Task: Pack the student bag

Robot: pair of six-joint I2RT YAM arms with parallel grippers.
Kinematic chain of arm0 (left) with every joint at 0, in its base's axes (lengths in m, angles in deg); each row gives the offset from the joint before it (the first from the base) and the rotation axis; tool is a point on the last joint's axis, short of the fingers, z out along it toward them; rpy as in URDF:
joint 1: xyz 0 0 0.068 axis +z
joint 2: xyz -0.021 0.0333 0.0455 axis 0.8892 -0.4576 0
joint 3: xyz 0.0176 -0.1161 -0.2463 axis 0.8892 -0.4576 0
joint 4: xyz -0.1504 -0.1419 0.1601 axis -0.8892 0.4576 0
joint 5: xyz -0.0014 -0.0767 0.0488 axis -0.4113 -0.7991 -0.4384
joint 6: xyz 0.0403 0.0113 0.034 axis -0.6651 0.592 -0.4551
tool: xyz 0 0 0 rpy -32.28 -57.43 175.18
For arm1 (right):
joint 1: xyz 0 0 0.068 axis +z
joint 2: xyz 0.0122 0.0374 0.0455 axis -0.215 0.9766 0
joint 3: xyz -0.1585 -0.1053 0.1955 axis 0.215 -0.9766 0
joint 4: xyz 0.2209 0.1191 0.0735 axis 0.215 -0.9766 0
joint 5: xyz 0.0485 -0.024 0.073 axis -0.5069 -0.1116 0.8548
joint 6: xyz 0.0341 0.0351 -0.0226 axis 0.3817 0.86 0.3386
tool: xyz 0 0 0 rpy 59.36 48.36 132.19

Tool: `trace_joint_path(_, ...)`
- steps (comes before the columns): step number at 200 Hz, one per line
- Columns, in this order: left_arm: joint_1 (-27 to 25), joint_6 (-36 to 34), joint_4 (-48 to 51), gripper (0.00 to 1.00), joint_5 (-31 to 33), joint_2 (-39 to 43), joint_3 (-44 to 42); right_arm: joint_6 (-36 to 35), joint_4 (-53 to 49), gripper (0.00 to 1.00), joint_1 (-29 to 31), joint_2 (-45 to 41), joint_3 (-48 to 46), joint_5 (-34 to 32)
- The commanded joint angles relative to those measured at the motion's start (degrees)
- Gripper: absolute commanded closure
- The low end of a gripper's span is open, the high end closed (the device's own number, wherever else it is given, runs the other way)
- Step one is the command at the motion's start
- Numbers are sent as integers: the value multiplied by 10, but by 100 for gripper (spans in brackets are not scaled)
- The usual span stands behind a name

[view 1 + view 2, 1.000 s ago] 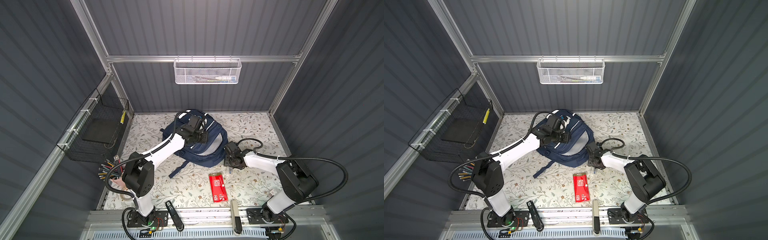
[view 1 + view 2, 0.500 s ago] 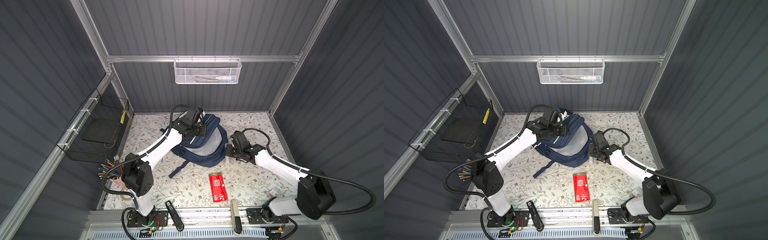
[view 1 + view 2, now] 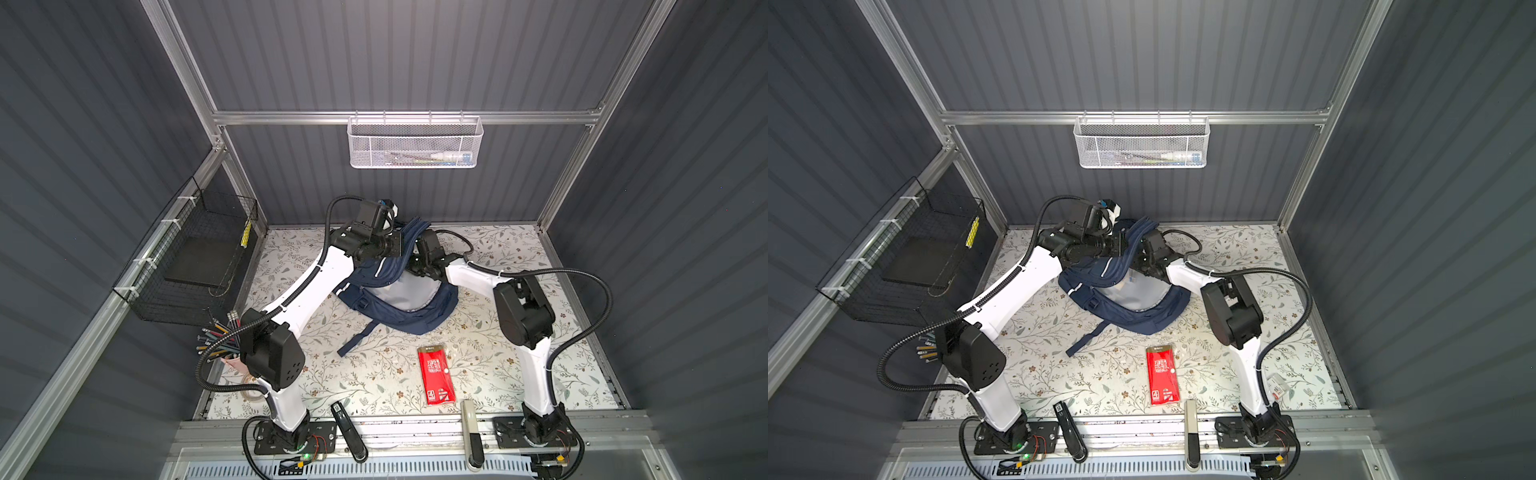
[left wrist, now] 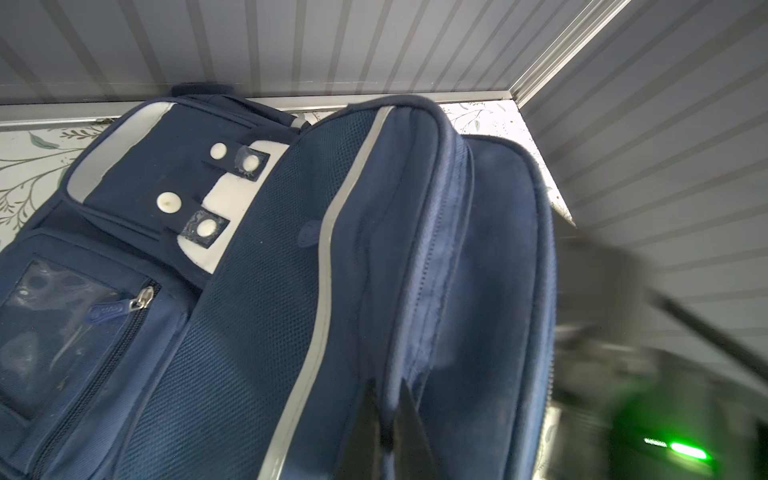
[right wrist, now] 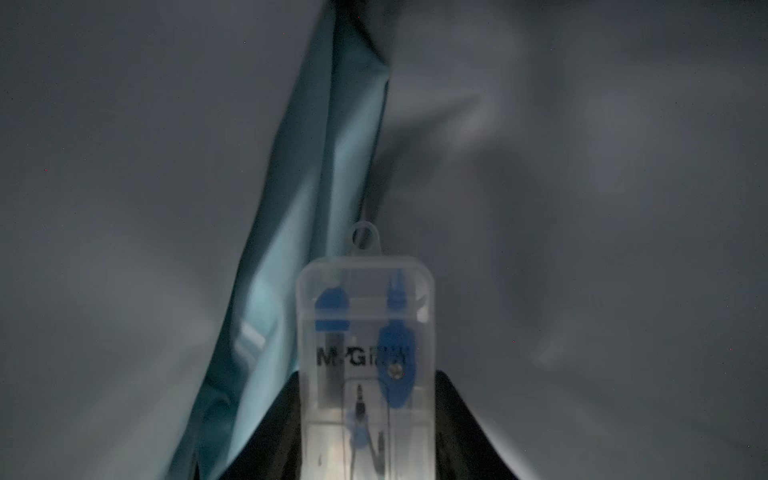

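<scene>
The robot's left gripper needs to move down and back and release the flap's fold over the exposed grey lining (image 3: pixel 410 293), which lies below the gripper and nearer the base.
The navy student bag (image 3: pixel 415 322) (image 3: pixel 1133 316) lies at the back of the floral table, its top flap (image 4: pixel 374 249) pulled up and the pale grey lining (image 3: pixel 405 291) showing. My left gripper (image 3: pixel 401 245) (image 3: pixel 1124 245) (image 4: pixel 388 384) is shut on a fold of that flap's edge and holds it raised. My right gripper (image 3: pixel 415 266) (image 3: pixel 1147 261) (image 5: pixel 369 374) reaches into the bag's opening. It is shut on a clear plastic case (image 5: pixel 365 316) with a blue compass inside. A light-blue pouch (image 5: pixel 307 199) stands in the bag just beyond the case.
A red packet (image 3: pixel 435 374) (image 3: pixel 1162 376) lies on the table in front of the bag. A cup of pencils (image 3: pixel 220 340) stands at the left edge below a black wire basket (image 3: pixel 195 257). A white mesh basket (image 3: pixel 413 143) hangs on the back wall.
My right arm has swung up from the table beside the bag and pushed the case into the opening. My left gripper has lifted the flap higher and toward the back wall.
</scene>
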Motion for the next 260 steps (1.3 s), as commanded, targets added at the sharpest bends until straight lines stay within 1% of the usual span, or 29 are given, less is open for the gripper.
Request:
trace_joint_path(1,-3,18,-56,100,-29,20,-4,74,59,47,-1,19,19,50)
trace_joint_path(13,-3,21,-60,100,-31,20,-15,57,36,37,-1,3,13,61)
trace_joint_path(18,-2,22,-62,100,-32,21,-19,48,27,34,-2,-7,5,60)
trace_joint_path(26,-3,23,-67,100,-32,22,-26,33,15,30,-4,-39,-27,46)
trace_joint_path(37,-3,26,-78,100,-31,24,-39,27,33,25,-9,-93,-96,36)
trace_joint_path(50,-3,28,-87,100,-30,23,-48,17,30,22,-20,-148,-157,40)
trace_joint_path(59,-3,30,-91,100,-33,20,-52,-11,2,22,-25,-185,-185,36)
trace_joint_path(78,-3,37,-106,100,-43,16,-72,-80,-71,19,-25,-278,-254,-6)
trace_joint_path(106,-3,46,-124,100,-49,20,-121,-133,-147,14,-15,-400,-394,-55)
trace_joint_path(118,-3,49,-132,100,-50,21,-141,-160,-179,11,7,-453,-449,-77)
trace_joint_path(128,-3,53,-139,100,-55,21,-154,-168,-211,11,37,-494,-487,-101)
trace_joint_path(142,-4,53,-142,100,-57,21,-164,-149,-272,9,83,-540,-523,-127)
trace_joint_path(157,-4,54,-142,100,-56,23,-171,-119,-305,5,144,-576,-550,-143)
trace_joint_path(162,-4,54,-143,100,-55,23,-173,-110,-310,1,165,-583,-555,-147)
trace_joint_path(174,-4,57,-144,100,-56,25,-178,-90,-323,1,202,-590,-559,-145)
trace_joint_path(194,-6,60,-148,100,-57,29,-191,-80,-336,1,241,-574,-548,-155)
trace_joint_path(218,-6,62,-151,100,-53,35,-196,-76,-341,1,262,-509,-514,-154)
trace_joint_path(231,-6,61,-147,100,-52,38,-196,-72,-354,1,272,-474,-495,-170)
trace_joint_path(235,-6,61,-147,100,-51,38,-196,-71,-357,1,274,-467,-490,-171)
trace_joint_path(239,-5,60,-145,100,-51,39,-216,-70,-356,1,273,-462,-488,-171)
trace_joint_path(251,-6,59,-136,100,-46,37,-219,-62,-342,1,274,-457,-491,-168)
trace_joint_path(260,-6,58,-126,89,-39,36,-220,-58,-334,1,273,-454,-494,-168)
